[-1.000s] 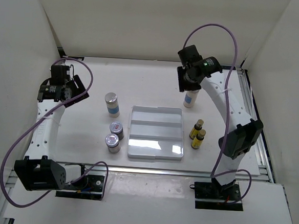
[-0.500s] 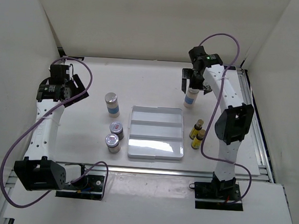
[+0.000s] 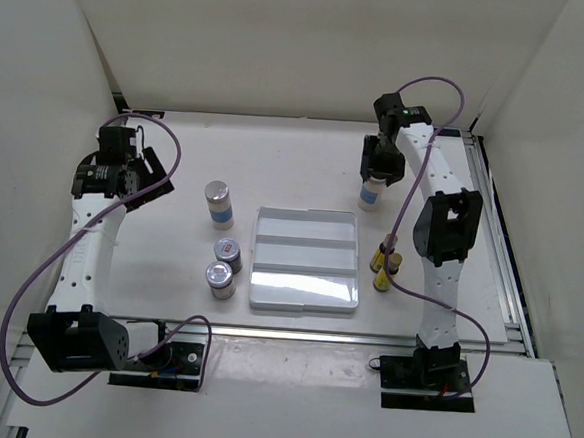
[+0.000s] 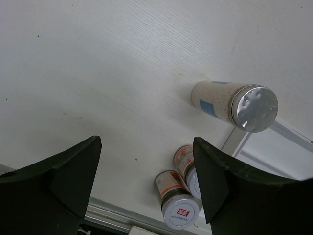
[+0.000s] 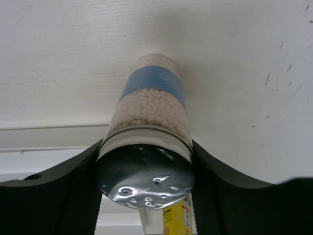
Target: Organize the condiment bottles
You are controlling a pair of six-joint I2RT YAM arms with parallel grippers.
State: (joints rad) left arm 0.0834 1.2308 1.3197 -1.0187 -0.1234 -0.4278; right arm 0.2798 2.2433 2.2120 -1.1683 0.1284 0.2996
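My right gripper holds the shaker and needs to move back and to the left in the top view next, to the tray's empty far corner by the bottles, and release the shaker there.
My right gripper [image 3: 378,175] is at the back right, its jaws closed against the silver cap of a pale blue-banded shaker [image 3: 371,196] that stands on the table. In the right wrist view the shaker [image 5: 151,107] fills the gripper [image 5: 145,171]. My left gripper [image 3: 150,177] is open and empty at the left, well apart from the second shaker [image 3: 217,203]. Two squat silver-lidded jars [image 3: 229,252] [image 3: 220,278] stand left of the tray. Two yellow gold-capped bottles [image 3: 381,253] [image 3: 382,277] stand right of it, partly behind the right arm's cable.
The white stepped tray [image 3: 304,260] lies in the middle with nothing on it. The left wrist view shows the left gripper [image 4: 146,181], the second shaker [image 4: 230,100], both jars [image 4: 183,205] and a tray corner [image 4: 274,147]. White walls enclose the table.
My right gripper has come down over the back right shaker and its jaws now sit against the cap. The left arm has not moved.
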